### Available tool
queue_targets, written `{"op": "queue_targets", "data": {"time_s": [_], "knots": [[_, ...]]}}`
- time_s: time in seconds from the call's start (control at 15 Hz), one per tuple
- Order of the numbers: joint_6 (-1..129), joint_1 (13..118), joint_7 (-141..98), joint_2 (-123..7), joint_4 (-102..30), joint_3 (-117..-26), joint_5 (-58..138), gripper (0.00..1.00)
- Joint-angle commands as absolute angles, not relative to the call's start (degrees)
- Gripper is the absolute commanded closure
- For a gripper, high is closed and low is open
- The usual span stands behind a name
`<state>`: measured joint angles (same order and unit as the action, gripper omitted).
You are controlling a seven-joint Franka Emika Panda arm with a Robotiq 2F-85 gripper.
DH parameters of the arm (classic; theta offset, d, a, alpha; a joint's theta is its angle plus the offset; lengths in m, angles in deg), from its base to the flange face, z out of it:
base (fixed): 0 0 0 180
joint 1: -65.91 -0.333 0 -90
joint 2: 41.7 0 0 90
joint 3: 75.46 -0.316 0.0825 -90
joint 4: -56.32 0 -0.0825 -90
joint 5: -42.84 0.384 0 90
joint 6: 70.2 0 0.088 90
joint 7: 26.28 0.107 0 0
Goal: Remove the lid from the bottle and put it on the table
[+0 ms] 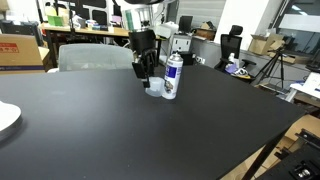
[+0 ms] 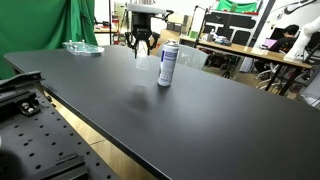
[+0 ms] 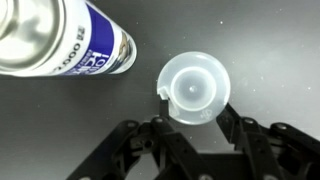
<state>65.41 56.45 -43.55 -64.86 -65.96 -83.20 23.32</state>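
Note:
My gripper moves down a little to the bare tabletop beside the bottle next and opens its fingers to release the lid, since that spot is clear.
The bottle [image 1: 172,77] [image 2: 168,65] stands upright on the black table [image 1: 120,135] [image 2: 200,120], white with a blue label and no cap on its top. In the wrist view the bottle [image 3: 65,40] fills the upper left. My gripper [image 1: 147,72] [image 2: 143,44] hangs just beside it, pointing down. The lid [image 3: 193,85], a translucent whitish cap seen open side up, sits between my fingers, which press on its two sides; my gripper [image 3: 194,104] is shut on it. In an exterior view the lid [image 1: 152,88] hangs low over the table; whether it touches the table I cannot tell.
A white plate [image 1: 5,118] lies at one table edge. A clear plastic tray [image 2: 82,47] sits at a far corner. Chairs [image 1: 95,57], desks and tripods stand beyond the table. The table's front edge [image 2: 90,120] runs diagonally near the robot base.

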Motion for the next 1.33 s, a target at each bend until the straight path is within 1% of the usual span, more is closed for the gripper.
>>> {"op": "queue_targets", "data": {"time_s": [0.0,0.33,0.6,0.73,0.87,1.0,1.07,1.13,1.27], "knots": [[67.77,55.2,-41.16,-67.9,-63.93,-81.87,19.72,0.73],[71.88,52.94,-38.21,-70.06,-63.63,-79.72,14.49,0.73],[72.68,51.99,-37.82,-70.99,-63.24,-79.17,13.46,0.73],[72.41,52.0,-38.35,-71.18,-63.18,-79.4,13.66,0.3],[71.57,52.69,-40.04,-71.26,-63.17,-80.36,15.13,0.19],[70.91,53.27,-41.45,-71.16,-63.25,-81.18,16.39,0.05],[70.72,53.46,-41.93,-70.94,-63.39,-81.49,16.93,0.01],[70.59,53.58,-42.29,-70.52,-63.6,-81.77,17.52,0.0],[70.49,53.43,-42.53,-69.02,-64.39,-82.14,17.79,0.0]]}}
